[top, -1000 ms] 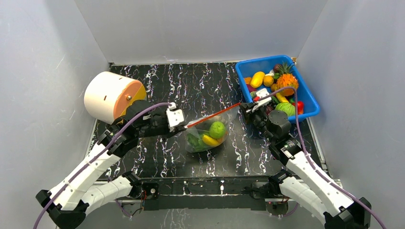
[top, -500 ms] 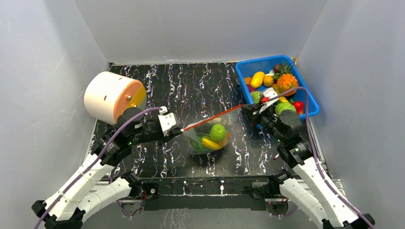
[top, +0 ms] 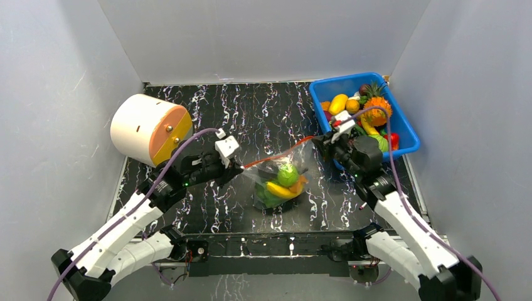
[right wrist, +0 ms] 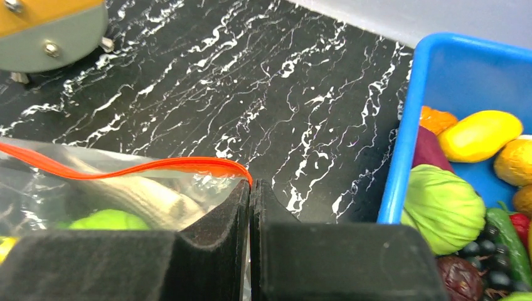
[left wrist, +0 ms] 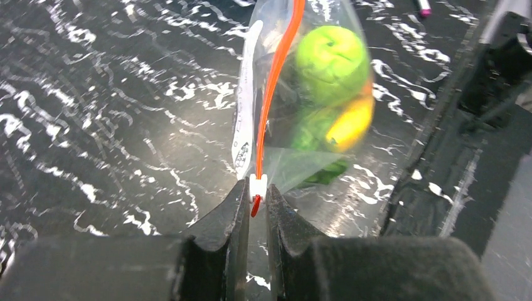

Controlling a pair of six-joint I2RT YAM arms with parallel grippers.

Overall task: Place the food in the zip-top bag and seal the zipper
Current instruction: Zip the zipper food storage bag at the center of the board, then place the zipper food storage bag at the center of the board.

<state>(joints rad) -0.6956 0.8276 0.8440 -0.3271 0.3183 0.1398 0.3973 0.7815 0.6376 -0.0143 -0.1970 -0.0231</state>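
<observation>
My left gripper moves outward over the bare black marble table and releases the slider next, as the white slider (left wrist: 258, 185) already sits at the red zipper's end.
The clear zip-top bag (top: 279, 180) hangs between my two grippers over the black marble table. It holds food: a green round piece (top: 287, 175), a yellow banana-like piece (top: 280, 190), dark green leaf below. The red zipper strip (top: 276, 154) runs slack and curved along its mouth. My left gripper (top: 237, 167) is shut on the white slider (left wrist: 258, 185) at the strip's left end. My right gripper (top: 318, 142) is shut on the bag's right corner (right wrist: 248, 182). In the right wrist view a pale piece (right wrist: 150, 195) shows inside the bag.
A blue bin (top: 401, 122) of toy fruits stands at the back right, close behind my right gripper. A large white-and-orange cylinder (top: 149, 128) lies at the back left. Grey walls enclose the table on three sides.
The left gripper has swung and tilted while holding the slider. The right gripper shifted slightly back and left. The bag has dropped a little and hangs more upright.
</observation>
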